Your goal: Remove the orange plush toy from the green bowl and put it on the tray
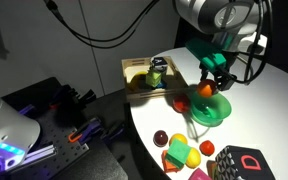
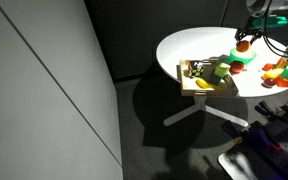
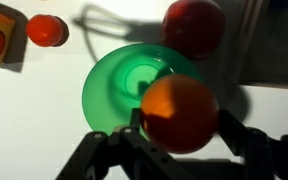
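Observation:
The orange plush toy hangs above the green bowl point(image 1: 212, 111), so the robot's gripper needs to move it to the light-wood tray, then lower it into the end on the bowl's side.
My gripper point(image 3: 180, 125) is shut on the orange plush toy point(image 3: 180, 112), a rounded orange lump held between both fingers. It hangs just above the green bowl point(image 3: 114, 85), which looks empty in the wrist view. In both exterior views the toy point(image 1: 205, 91) point(image 2: 243, 46) sits in the gripper point(image 1: 210, 82) above the bowl point(image 1: 212, 111) point(image 2: 237, 62). The light-wood tray point(image 1: 134, 70) point(image 2: 190, 83) stands beside the bowl on the round white table and holds several small things.
A shiny red ball point(image 3: 192, 24) lies just left of the bowl and a small red toy point(image 3: 46, 30) lies in front of the bowl. Several toy fruits point(image 1: 180, 152) and a black box with red marking point(image 1: 246, 163) lie on the table's near side. The table edge is close to the tray.

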Available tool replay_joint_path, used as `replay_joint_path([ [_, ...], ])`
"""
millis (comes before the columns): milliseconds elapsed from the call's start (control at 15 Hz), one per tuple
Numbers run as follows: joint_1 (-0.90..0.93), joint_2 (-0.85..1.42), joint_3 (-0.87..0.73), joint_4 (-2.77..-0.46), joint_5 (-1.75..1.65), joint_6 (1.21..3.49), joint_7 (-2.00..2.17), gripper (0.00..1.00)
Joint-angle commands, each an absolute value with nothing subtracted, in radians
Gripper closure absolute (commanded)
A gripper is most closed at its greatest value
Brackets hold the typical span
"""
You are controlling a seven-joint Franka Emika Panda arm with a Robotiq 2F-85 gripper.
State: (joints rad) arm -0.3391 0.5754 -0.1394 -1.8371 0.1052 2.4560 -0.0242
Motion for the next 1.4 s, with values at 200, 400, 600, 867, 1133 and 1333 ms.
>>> replay_joint_path([
  [200, -0.282, 0.497, -0.107, -1.889, 0.169, 2.416, -0.002, 0.48],
  [400, -0.244, 0.488, -0.092, -1.913, 0.173, 2.422, 0.011, 0.48],
  [600, -0.207, 0.481, -0.083, -1.935, 0.168, 2.430, 0.024, 0.48],
  [867, -0.164, 0.482, -0.080, -1.966, 0.155, 2.478, 0.042, 0.48],
  [1133, -0.141, 0.497, -0.080, -2.000, 0.151, 2.548, 0.045, 0.48],
  [1333, -0.136, 0.504, -0.081, -2.033, 0.148, 2.604, 0.043, 0.48],
])
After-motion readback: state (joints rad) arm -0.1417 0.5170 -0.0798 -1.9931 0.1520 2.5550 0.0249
